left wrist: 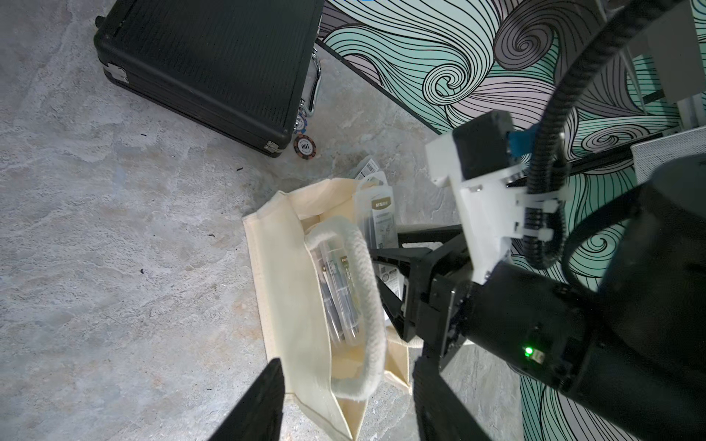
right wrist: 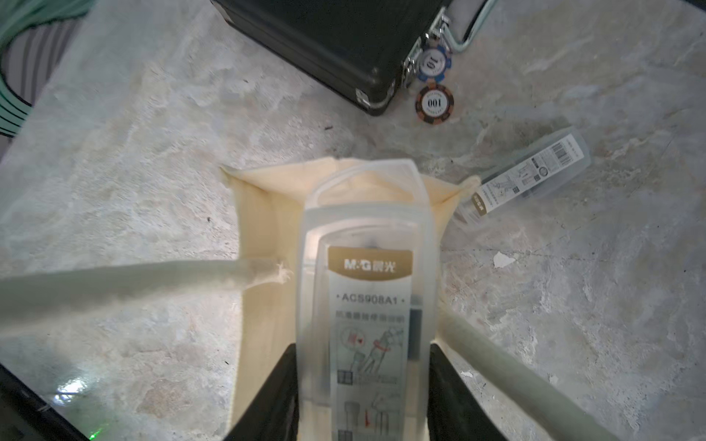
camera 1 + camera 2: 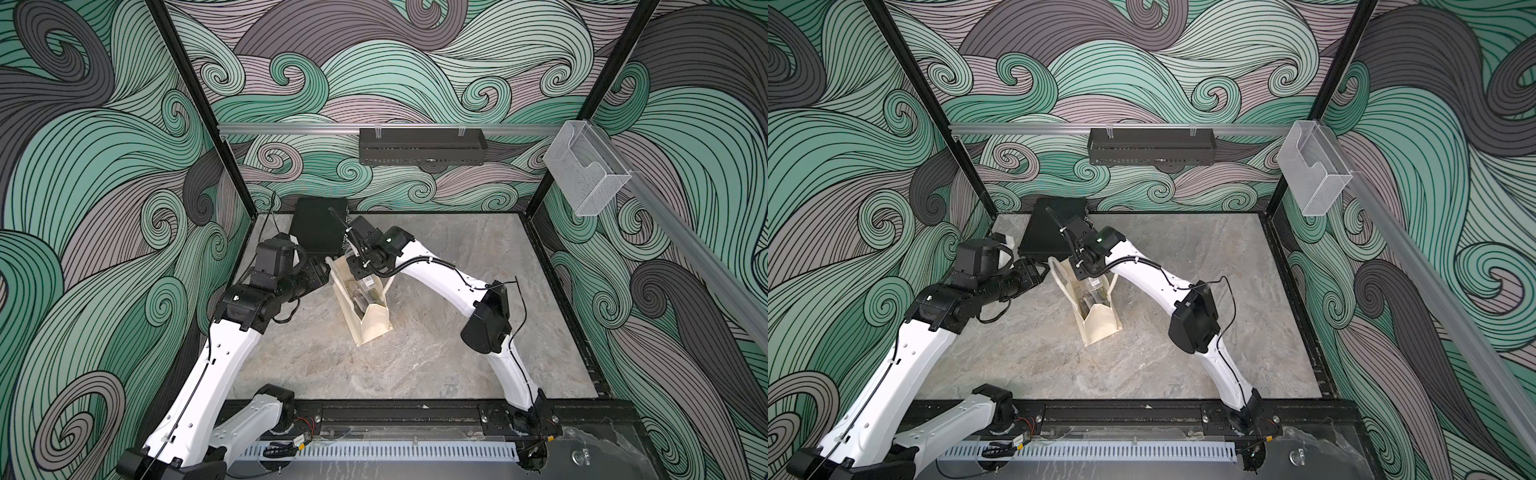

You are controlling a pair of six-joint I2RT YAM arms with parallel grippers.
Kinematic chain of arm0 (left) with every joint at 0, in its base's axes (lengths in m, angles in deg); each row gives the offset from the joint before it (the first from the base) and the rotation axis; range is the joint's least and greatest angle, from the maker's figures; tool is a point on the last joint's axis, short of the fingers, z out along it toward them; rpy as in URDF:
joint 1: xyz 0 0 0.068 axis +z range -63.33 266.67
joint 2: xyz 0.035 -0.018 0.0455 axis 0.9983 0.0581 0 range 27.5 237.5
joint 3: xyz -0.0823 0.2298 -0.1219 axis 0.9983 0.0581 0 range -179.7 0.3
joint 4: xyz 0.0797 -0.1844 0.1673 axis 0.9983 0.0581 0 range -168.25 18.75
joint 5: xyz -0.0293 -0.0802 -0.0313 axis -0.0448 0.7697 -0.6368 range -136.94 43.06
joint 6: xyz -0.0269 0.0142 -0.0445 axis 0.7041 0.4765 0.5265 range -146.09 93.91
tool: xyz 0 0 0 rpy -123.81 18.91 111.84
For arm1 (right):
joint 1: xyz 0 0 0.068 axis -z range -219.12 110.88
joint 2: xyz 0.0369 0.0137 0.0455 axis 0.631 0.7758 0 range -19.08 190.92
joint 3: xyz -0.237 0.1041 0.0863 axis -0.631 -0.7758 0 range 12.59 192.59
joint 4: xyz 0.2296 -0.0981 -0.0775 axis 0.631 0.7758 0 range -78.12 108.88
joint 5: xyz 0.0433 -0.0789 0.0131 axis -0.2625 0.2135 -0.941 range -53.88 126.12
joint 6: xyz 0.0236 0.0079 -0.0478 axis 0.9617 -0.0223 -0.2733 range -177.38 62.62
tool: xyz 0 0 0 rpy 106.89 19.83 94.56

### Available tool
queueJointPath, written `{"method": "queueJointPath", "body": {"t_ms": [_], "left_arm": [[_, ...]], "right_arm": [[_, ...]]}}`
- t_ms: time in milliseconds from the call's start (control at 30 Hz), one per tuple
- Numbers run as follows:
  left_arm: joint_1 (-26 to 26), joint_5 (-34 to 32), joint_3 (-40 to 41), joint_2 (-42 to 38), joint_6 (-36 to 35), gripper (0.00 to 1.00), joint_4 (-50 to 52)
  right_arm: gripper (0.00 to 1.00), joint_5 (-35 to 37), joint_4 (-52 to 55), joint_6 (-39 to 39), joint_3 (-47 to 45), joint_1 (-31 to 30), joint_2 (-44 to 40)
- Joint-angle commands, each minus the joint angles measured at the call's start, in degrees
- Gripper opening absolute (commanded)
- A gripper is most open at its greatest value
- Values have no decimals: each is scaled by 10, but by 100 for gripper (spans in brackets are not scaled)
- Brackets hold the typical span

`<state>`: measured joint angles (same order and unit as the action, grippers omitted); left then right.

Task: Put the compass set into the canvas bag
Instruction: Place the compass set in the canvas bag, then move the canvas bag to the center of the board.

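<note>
My right gripper moves down into the canvas bag's opening (image 3: 368, 296) next and releases the clear compass set there, since the set's tilted loose end already points inside.
The cream canvas bag (image 3: 372, 322) (image 3: 1100, 324) lies open on the table, mouth up. My right gripper (image 2: 363, 351) (image 3: 362, 272) is shut on a clear compass set (image 2: 366, 267) (image 1: 378, 214), tilted over the far end of the bag's mouth. Another clear compass set (image 1: 336, 294) lies inside the bag. A further one (image 2: 535, 175) lies on the table just behind the bag. My left gripper (image 1: 347, 366) (image 3: 325, 272) is open, its fingers either side of the bag's near end (image 1: 305, 343) and a rope handle loop (image 1: 366, 305), gripping nothing.
A flat black hard case (image 3: 318, 228) (image 1: 214, 65) lies at the back left, close behind the bag. Two poker chips (image 2: 435, 104) sit by its latch. A black shelf (image 3: 422, 145) and a silver-white mesh holder (image 3: 582, 174) hang on the walls.
</note>
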<state>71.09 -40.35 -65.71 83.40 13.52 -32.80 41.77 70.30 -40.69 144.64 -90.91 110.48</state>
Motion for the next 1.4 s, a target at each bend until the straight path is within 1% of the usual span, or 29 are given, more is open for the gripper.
{"method": "queueJointPath", "body": {"t_ms": [0, 233, 300, 400, 500, 600, 800, 867, 933, 1000, 1100, 1200, 1267, 1367], "left_arm": [[-6, -4, 5, -3, 1, 56, 4], [-6, -2, 7, 3, -1, 56, 2], [-6, 2, 9, 5, 1, 56, -1], [-7, 9, 12, 12, 5, 56, -8], [-7, 9, 7, 16, 4, 56, -10], [-9, 6, -3, 26, -1, 56, -4], [-10, 4, -11, 40, -2, 56, -6], [-10, -4, -11, 39, -2, 56, -5], [-10, -8, -12, 37, -3, 56, -4], [-10, -10, -14, 37, -3, 56, -4], [-10, -11, -24, 44, -4, 56, -1], [-12, -10, -34, 60, -3, 56, -4], [-20, -9, -39, 72, -2, 56, -10], [-36, -11, -50, 97, -1, 56, -12]], "right_arm": [[45, 9, 26, 12, 1, 0, 8], [46, 2, 51, 35, 12, -1, 43], [50, -3, 62, 34, 27, -1, 47], [61, -6, 82, 40, 67, -2, 46], [69, -6, 83, 38, 88, -2, 25], [73, 6, 82, 27, 106, -2, -5], [78, 89, 28, -3, 118, 8, -88], [79, 123, 8, 8, 110, 22, -109], [81, 142, 1, 39, 105, 48, -123], [81, 145, 1, 73, 91, 79, -131], [81, 149, -3, 129, 47, 129, -140], [82, 114, -2, 169, 20, 173, -122], [82, 88, -2, 178, 19, 190, -96], [81, 50, 5, 152, 53, 195, -39]]}}
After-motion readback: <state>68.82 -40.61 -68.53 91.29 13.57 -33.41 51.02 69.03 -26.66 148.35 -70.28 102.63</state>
